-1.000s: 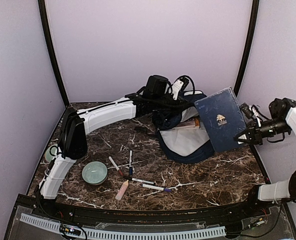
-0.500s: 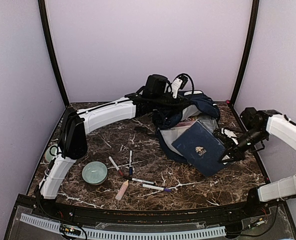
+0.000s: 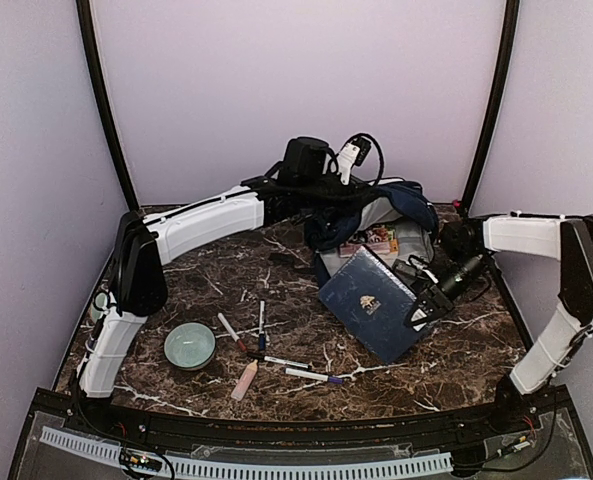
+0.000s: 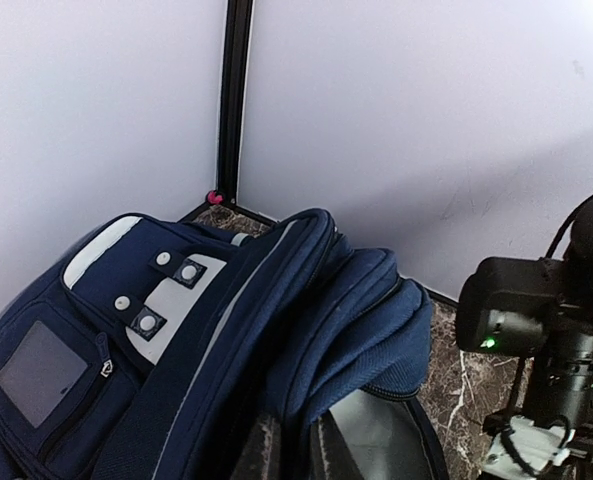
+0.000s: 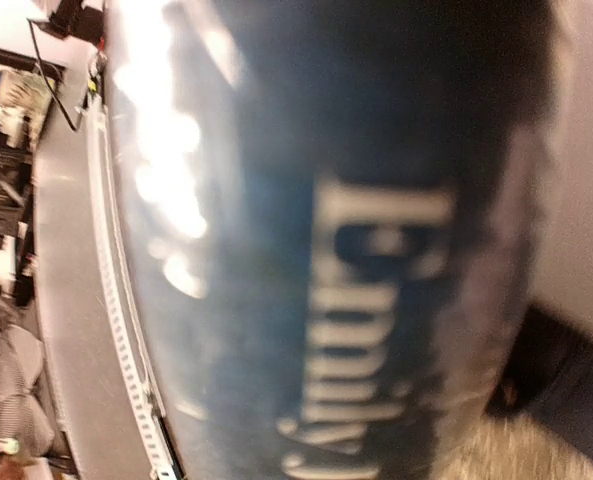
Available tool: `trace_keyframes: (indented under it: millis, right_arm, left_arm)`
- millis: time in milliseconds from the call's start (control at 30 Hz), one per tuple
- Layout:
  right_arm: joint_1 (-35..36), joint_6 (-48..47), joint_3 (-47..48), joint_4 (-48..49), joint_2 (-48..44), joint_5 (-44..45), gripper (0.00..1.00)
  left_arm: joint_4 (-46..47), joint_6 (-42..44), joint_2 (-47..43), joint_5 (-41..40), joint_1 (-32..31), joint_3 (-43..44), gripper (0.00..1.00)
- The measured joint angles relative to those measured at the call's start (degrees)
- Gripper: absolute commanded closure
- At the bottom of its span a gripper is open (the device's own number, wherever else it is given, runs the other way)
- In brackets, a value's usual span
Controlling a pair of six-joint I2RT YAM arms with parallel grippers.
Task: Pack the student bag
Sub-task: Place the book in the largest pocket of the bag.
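Note:
The raised flap leaves the bag open, so next I should push the navy book [image 3: 371, 300] in my right gripper outward into the opening under the flap [image 3: 388, 238] and let go of it.
The navy student bag [image 3: 388, 222] lies open at the back right, pale lining showing. My left gripper [image 3: 321, 195] is shut on its upper flap and holds it up. In the left wrist view the bag [image 4: 176, 340] fills the lower left, with folded fabric pinched between my fingers at the bottom edge [image 4: 296, 455]. My right gripper [image 3: 421, 305] is shut on the right edge of a flat navy book [image 3: 371, 300], which lies tilted over the bag's front opening. The book's blurred spine [image 5: 326, 250] fills the right wrist view and hides the fingers.
A green bowl [image 3: 189, 345] sits front left. Several pens and markers [image 3: 261, 345], a pale tube [image 3: 244, 380] and a purple-capped marker [image 3: 314, 376] lie to the right of it. Colourful items [image 3: 381, 238] show inside the bag. Walls close in on three sides.
My right arm swung the book from upright at the far right down and leftward, so it now lies tilted over the bag's opening. My left arm rose slightly with the flap.

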Motion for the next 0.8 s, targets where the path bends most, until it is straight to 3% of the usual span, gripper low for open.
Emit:
trace_keyframes:
  millis: [433,600,800]
  right_arm:
    - [-1.53,-4.5,5.79,-9.99,22.93,-16.96,1.0]
    - [-4.63,-4.17,9.62,-11.72,24.7,-21.22,1.0]
    - [-7.5,2.45,11.28,-9.46,25.55,-24.63,1.0]
  left_arm:
    - [-0.85,0.09,-0.85,-0.02,-0.02,-1.33,1.0]
    - [-1.77,0.68,-1.77,-0.63,-0.22,-1.9,1.0]
    - [-2.97,1.42,-2.93,-2.01,-1.03,-2.16,1.0]
